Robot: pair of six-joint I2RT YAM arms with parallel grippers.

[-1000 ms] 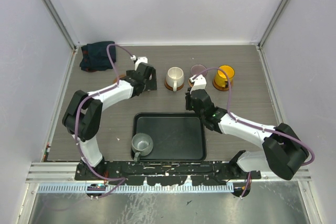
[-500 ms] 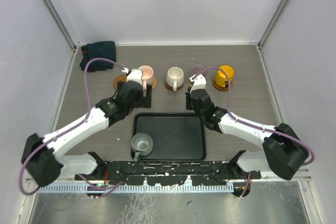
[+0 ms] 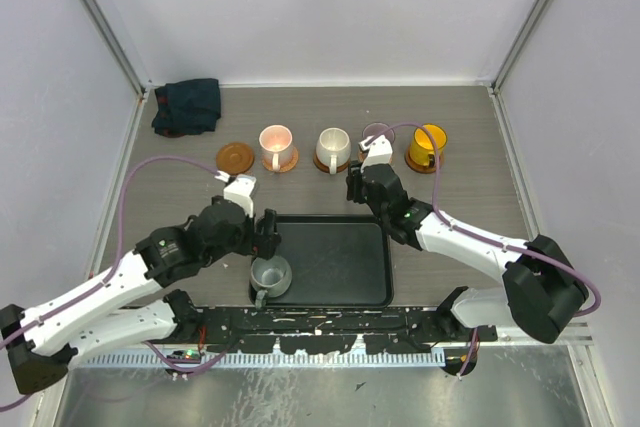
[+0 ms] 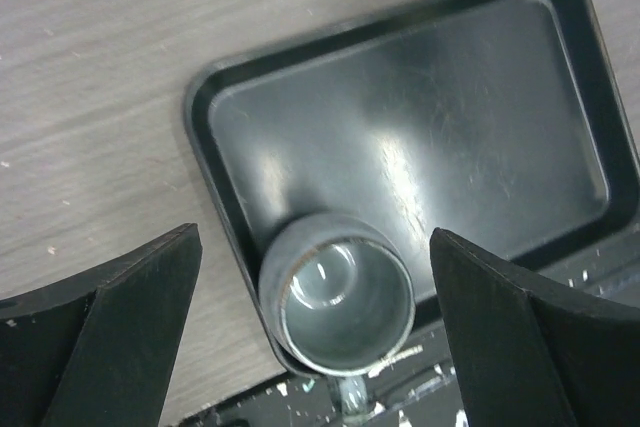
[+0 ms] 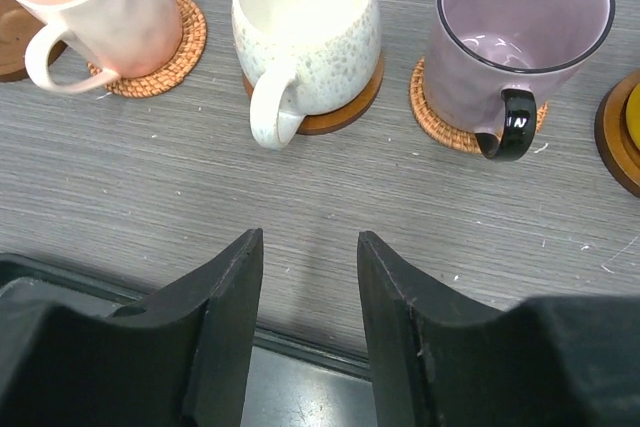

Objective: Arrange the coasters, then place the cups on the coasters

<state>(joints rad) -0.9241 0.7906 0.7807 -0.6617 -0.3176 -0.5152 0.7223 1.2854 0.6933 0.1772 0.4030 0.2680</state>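
I will move my left gripper back and down next, until its open fingers are on both sides of the grey-green cup's handle (image 3: 261,298) (image 4: 353,396), because the handle points back over the tray's near rim.
Four cups stand in a back row, each on a coaster: pink (image 3: 276,140) on a woven coaster (image 5: 160,52), cream-white (image 3: 331,147) on a dark coaster (image 5: 352,105), mauve (image 5: 520,27), half hidden behind the right arm in the top view, and yellow (image 3: 428,144). One brown coaster (image 3: 236,157) lies bare at the row's left end. The grey-green cup (image 3: 269,273) stands upright in the tray's near left corner. My left gripper (image 3: 268,237) hangs open above it, one finger (image 4: 100,317) on either side. My right gripper (image 3: 358,187) is open and empty, short of the cream-white cup.
The black tray (image 3: 340,257) lies between the arms at the near side. A dark folded cloth (image 3: 187,105) sits in the back left corner. Metal rails run along the table's near edge.
The left arm has pulled back from the pink cup to above the grey-green cup in the tray. The right gripper has gone from shut to open and barely shifted.
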